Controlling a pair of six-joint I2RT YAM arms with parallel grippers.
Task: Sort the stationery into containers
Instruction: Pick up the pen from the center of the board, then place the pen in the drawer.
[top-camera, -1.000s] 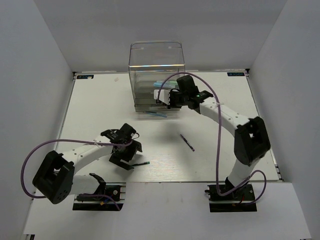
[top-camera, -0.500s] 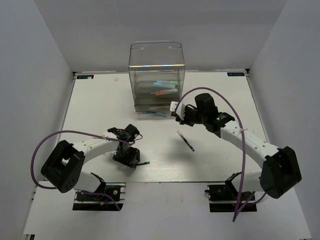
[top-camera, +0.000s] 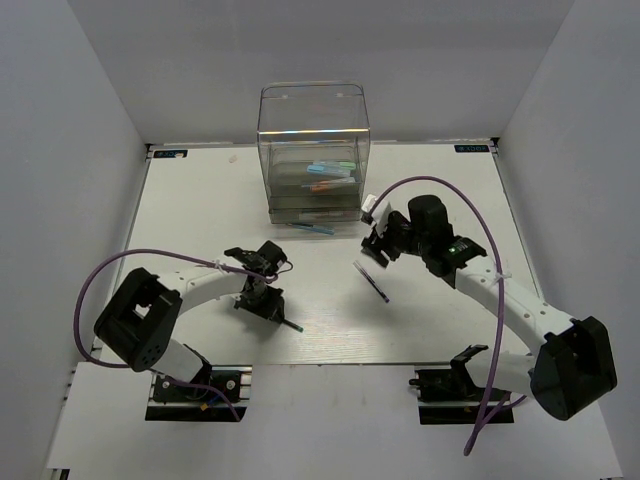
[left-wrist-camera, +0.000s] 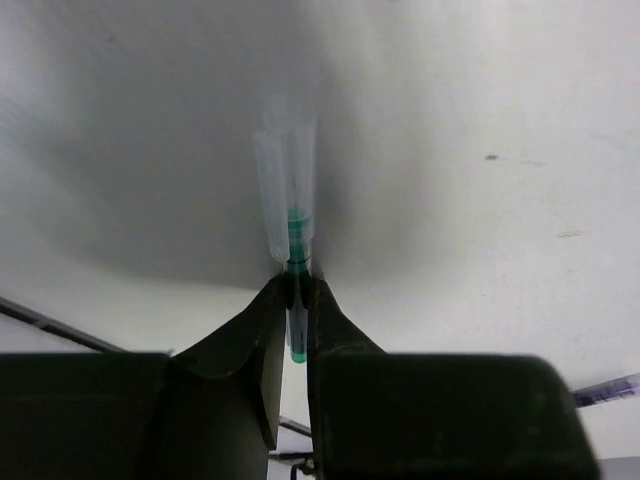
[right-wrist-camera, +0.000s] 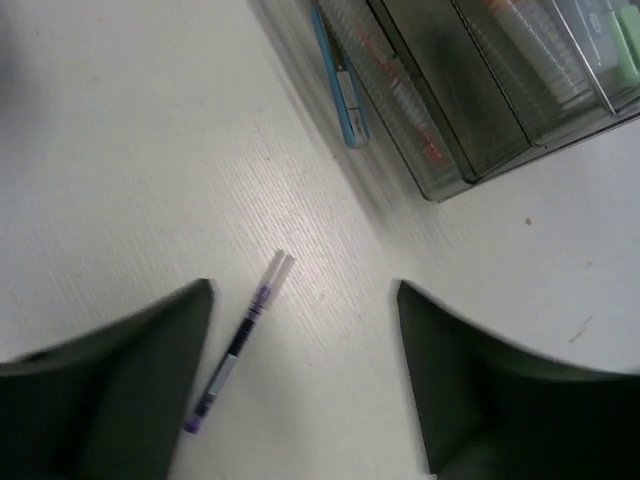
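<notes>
The left gripper rises next and carries the green pen outward to release it into the drawer unit's lowest drawer (top-camera: 320, 209), since that stands outward of the gripper.
My left gripper (top-camera: 266, 300) is low on the table, shut on a thin dark green pen (left-wrist-camera: 291, 232) whose tip sticks out toward the front edge (top-camera: 293, 326). My right gripper (top-camera: 378, 245) hangs open above a dark purple pen (top-camera: 373, 281) that lies flat on the table. In the right wrist view that purple pen (right-wrist-camera: 238, 345) lies just inside the left finger. The clear smoky drawer unit (top-camera: 312, 112) stands at the back, with light blue, orange and mint-green markers (top-camera: 330, 176) in its drawers. A thin blue pen (top-camera: 312, 228) lies at its foot.
White walls close in the table on the left, right and back. The drawer fronts (right-wrist-camera: 470, 120) are close in front of my right gripper, with the blue pen (right-wrist-camera: 341, 88) along the unit's base. Purple cables loop over both arms.
The left gripper came down and shut on the green pen. The right arm drew back from the drawer unit to above the purple pen, and its jaws opened.
</notes>
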